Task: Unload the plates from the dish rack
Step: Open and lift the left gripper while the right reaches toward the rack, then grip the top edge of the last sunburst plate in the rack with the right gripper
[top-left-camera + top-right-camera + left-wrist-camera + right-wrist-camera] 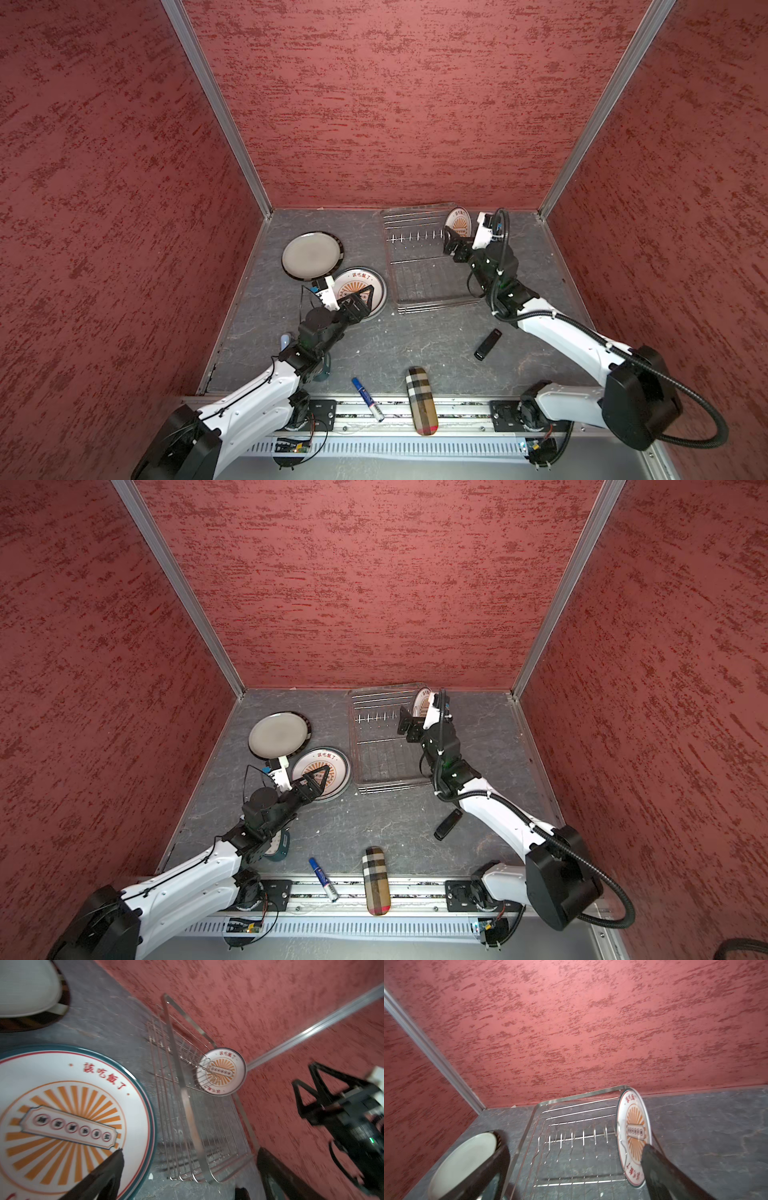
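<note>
I should turn my right gripper and move it outward so that its fingers straddle the plate's upper rim (467,217) (645,1114), because one finger still overlaps the flat side of the plate.
The silver wire dish rack (428,266) (386,750) stands at the back right. One sunburst plate (458,223) (633,1126) stands upright at its right end. My right gripper (455,243) (574,1145) hangs open over the rack just in front of that plate; one fingertip (649,1153) overlaps the plate's face. A second sunburst plate (353,279) (72,1095) lies flat left of the rack, beside a plain grey plate (311,254) (278,734). My left gripper (360,297) (190,1153) is open above the flat sunburst plate, holding nothing.
A black stick-shaped device (488,344) lies right of centre. A plaid case (422,401) and a blue marker (368,399) sit at the front edge. A teal clock (279,850) is partly hidden under the left arm. Red walls enclose three sides.
</note>
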